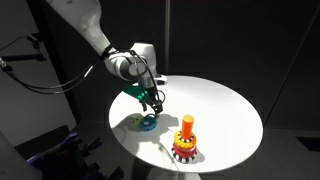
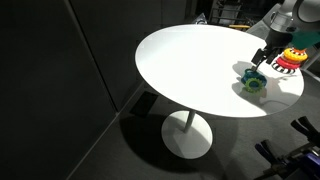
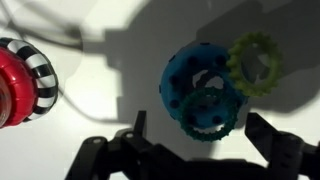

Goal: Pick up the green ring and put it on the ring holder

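Observation:
The open fingers are already above the dark green toothed ring, one on each side, so I will next lower my gripper around the ring and close on its outer sides.
In the wrist view the green ring [image 3: 186, 112] is dark and toothed and lies partly on a blue toothed ring [image 3: 185, 68]. A yellow-green ring [image 3: 255, 63] touches the blue ring's right side. My gripper [image 3: 197, 116] is open and empty, with one finger on each side of the green ring and above it. The ring holder [image 3: 15, 90] shows at the left edge as a red base with a black-and-white striped ring. In both exterior views the gripper [image 1: 152, 101] [image 2: 262, 58] hovers over the ring cluster [image 1: 144, 122] [image 2: 252, 81]. The holder's orange peg [image 1: 187, 127] stands upright nearby.
The round white table [image 1: 215, 100] [image 2: 190, 60] stands on a single pedestal, dark all around. The rings lie near the table's edge. The holder [image 2: 290, 58] also stands close to the rim. Cables hang behind the arm.

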`<state>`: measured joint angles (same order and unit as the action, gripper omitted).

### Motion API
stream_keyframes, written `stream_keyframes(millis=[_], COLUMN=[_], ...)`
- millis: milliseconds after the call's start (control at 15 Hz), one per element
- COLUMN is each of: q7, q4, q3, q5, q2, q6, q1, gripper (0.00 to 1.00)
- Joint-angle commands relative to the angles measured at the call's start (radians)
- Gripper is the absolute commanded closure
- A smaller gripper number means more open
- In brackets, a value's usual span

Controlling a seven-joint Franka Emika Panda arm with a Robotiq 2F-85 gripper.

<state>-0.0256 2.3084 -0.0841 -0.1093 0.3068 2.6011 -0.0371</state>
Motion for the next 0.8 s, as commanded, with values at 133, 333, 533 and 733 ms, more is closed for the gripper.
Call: stream_keyframes(millis=[133,333,533,733], q7=[0.036,0.032,0.033,0.035], q4=[-0.047,-0.057,-0.065,-0.071], q3=[-0.008,-0.006,-0.007,-0.010], q5=[-0.031,-0.028,-0.029,-0.031], q2=[0.055,0.073,0.088,0.099], q6=[0.003,0.003,0.002,0.002], q1=[0.022,0.026,0.031,0.035], gripper=[0.00,0.00,0.00,0.00])
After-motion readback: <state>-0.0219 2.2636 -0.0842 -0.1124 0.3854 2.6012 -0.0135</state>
